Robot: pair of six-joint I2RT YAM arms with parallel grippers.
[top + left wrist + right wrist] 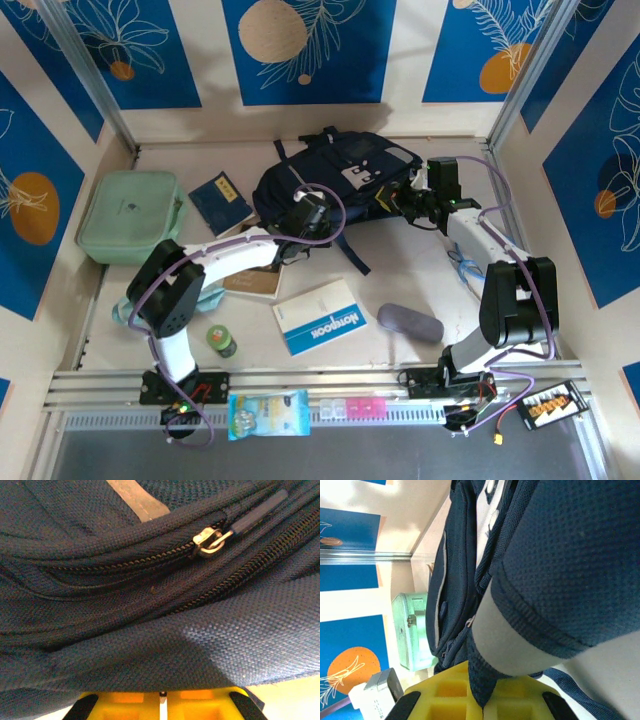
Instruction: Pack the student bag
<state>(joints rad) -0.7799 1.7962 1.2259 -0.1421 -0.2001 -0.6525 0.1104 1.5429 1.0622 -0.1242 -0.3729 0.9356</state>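
Observation:
I have the narrow fold of navy fabric (482, 677) between my right gripper's fingers, so next I will pull it sideways with my right gripper, away from my left gripper, and let it go.
The student bag (335, 175), a dark navy backpack with a white patch, lies at the back centre of the table. My left gripper (305, 215) sits at its near left edge. In the left wrist view the bag's fabric (150, 605) and a metal zip puller (212, 540) are close up, and a fold comes down over the tips of the shut left gripper (161, 692). My right gripper (415, 207) is at the bag's right side. In the right wrist view the right gripper (482, 705) is shut on a narrow fold of the navy fabric (485, 680).
A mint green case (130, 215) stands at the left, also the mint green case (412, 630) beyond the bag. A navy booklet (220, 200), a notebook (318, 317), a grey pouch (410, 323) and a green bottle (221, 341) lie around. A packet (268, 415) rests on the front rail.

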